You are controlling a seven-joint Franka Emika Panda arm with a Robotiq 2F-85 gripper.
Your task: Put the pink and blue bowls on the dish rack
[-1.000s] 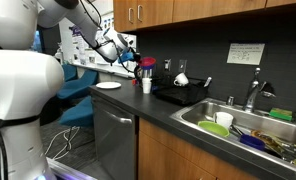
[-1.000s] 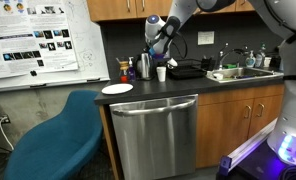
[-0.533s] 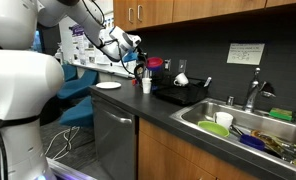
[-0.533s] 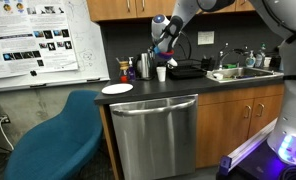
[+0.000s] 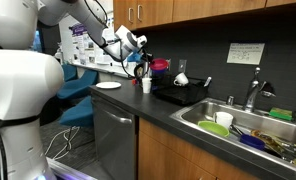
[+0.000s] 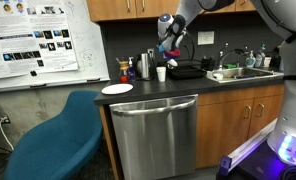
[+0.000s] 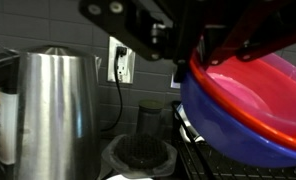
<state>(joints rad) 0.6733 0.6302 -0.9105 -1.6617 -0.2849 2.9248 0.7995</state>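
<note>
I need to lower my gripper over the cup-side end of the black dish rack (image 5: 184, 94) (image 7: 223, 165) next and release the pink bowl's rim, because the nested bowls still hang above that end.
My gripper (image 7: 192, 48) is shut on the rim of the pink bowl (image 7: 256, 88), which sits nested inside the blue bowl (image 7: 226, 128); both fill the right of the wrist view. In both exterior views the gripper (image 5: 148, 58) (image 6: 171, 42) holds the stacked bowls (image 5: 160, 66) (image 6: 172, 49) in the air above the counter, over the left edge of the black dish rack (image 5: 184, 94) (image 6: 187, 71). The rack's wires show low in the wrist view (image 7: 216, 166), under the bowls.
A steel kettle (image 7: 50, 110) (image 6: 145, 66) stands beside the gripper. A white cup (image 5: 146, 85) (image 6: 161, 73) and a flat white plate (image 5: 108, 86) (image 6: 117, 89) sit on the counter. The sink (image 5: 250, 128) holds a pale green bowl (image 5: 223, 119) and dishes. A blue chair (image 6: 58, 130) stands by the counter.
My gripper has carried the stacked bowls sideways, from above the cup toward the dish rack. The grip has not changed.
</note>
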